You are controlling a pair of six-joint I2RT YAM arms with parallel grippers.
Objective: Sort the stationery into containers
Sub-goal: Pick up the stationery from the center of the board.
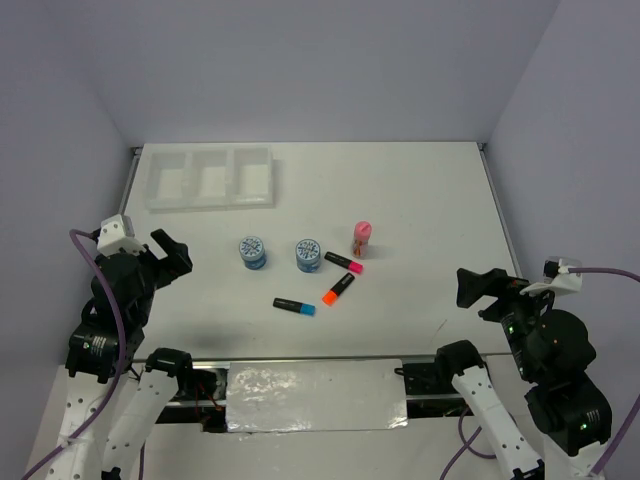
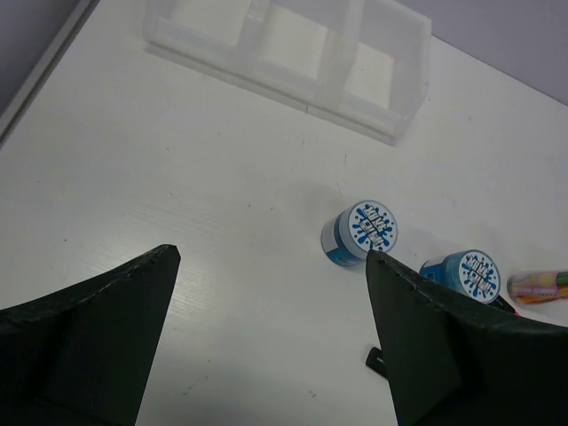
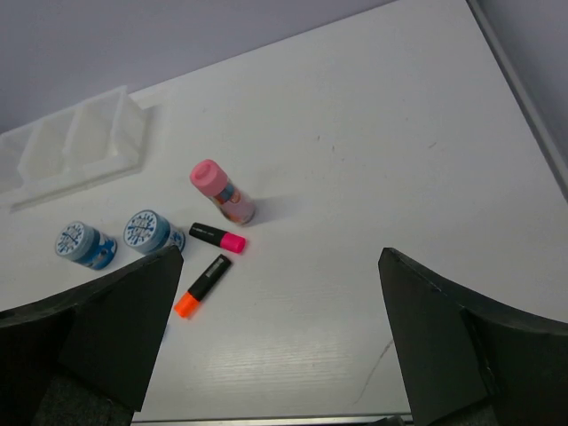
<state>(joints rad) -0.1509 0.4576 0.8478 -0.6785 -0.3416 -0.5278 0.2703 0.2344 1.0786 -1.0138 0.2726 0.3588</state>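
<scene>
Next, my left gripper needs to bring its open fingers over and down around the nearer blue jar, which stands below and to the gripper's right in the top view.
Two blue jars (image 1: 252, 251) (image 1: 308, 254) stand mid-table, also in the left wrist view (image 2: 360, 232) (image 2: 463, 275). The pink-capped (image 1: 344, 262), orange-capped (image 1: 338, 289) and blue-capped (image 1: 294, 306) highlighters lie near them. A clear bottle with a pink cap (image 1: 362, 238) stands upright to their right, also in the right wrist view (image 3: 222, 192). The three-compartment tray (image 1: 210, 179) sits empty at the far left. My left gripper (image 1: 172, 252) is open and empty, left of the jars. My right gripper (image 1: 480, 286) is open and empty, right of the items.
Walls enclose the table on three sides. A shiny foil-covered panel (image 1: 315, 394) lies along the near edge between the arm bases.
</scene>
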